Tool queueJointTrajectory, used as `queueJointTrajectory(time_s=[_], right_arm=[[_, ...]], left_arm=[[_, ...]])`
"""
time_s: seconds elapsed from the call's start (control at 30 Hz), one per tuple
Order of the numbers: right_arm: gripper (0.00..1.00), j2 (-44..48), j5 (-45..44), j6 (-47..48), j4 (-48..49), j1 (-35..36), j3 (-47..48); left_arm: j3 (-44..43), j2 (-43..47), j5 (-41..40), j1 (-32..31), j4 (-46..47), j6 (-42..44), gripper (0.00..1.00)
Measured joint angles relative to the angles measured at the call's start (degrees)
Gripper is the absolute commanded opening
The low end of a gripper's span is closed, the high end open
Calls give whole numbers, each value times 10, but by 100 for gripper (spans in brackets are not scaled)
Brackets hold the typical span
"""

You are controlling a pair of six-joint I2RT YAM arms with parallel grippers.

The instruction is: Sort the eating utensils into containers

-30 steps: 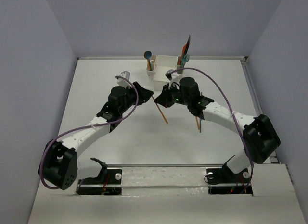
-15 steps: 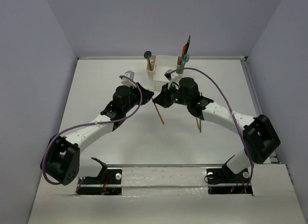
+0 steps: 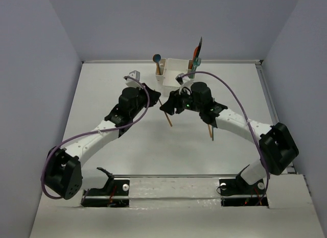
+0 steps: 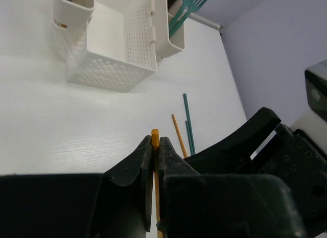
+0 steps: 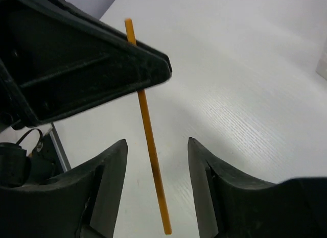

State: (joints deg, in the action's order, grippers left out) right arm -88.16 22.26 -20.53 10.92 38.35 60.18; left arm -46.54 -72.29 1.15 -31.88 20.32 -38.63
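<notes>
The tilted orange chopstick in my left gripper needs to swing outward over the caddy section with the round-headed spoon, turn upright to fit that section's narrow opening, then be released.
An orange chopstick hangs tilted above the table between the two arms. My left gripper is shut on its upper end, whose tip pokes out past the pads. My right gripper stands open around the chopstick's lower part, and neither finger touches it. The white caddy stands at the far middle of the table. A round-headed spoon sticks up from its left compartment. Red, dark and teal utensils stand in its right one, a teal fork among them.
An orange chopstick and a teal one lie side by side on the table under my right arm. The caddy's big perforated middle bin holds nothing that I can see. Grey walls close in the table on three sides.
My right gripper has opened and let go of the orange chopstick. My left gripper closed on its upper end and now carries it alone, slightly farther back.
</notes>
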Motion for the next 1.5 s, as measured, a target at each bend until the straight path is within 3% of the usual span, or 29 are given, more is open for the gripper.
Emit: queueJointTrajectory(time_s=[0.17, 0.37, 0.7, 1.0, 1.2, 1.5], right_arm=[[81, 29, -8, -5, -7, 0, -3], [83, 139, -44, -12, -18, 0, -56], [83, 287, -133, -40, -56, 0, -194], [83, 355, -179, -43, -84, 0, -225], [83, 356, -198, -40, -90, 0, -247], [83, 356, -209, -37, -97, 0, -263]], left_arm=[[-49, 7, -39, 1, -15, 18, 0], [-155, -12, -98, 1, -44, 56, 0], [-455, -194, -174, 24, -46, 134, 0], [-646, -394, -241, 39, -47, 210, 0], [-719, -489, -269, 46, -49, 253, 0], [-764, -546, -286, 50, -22, 295, 0]])
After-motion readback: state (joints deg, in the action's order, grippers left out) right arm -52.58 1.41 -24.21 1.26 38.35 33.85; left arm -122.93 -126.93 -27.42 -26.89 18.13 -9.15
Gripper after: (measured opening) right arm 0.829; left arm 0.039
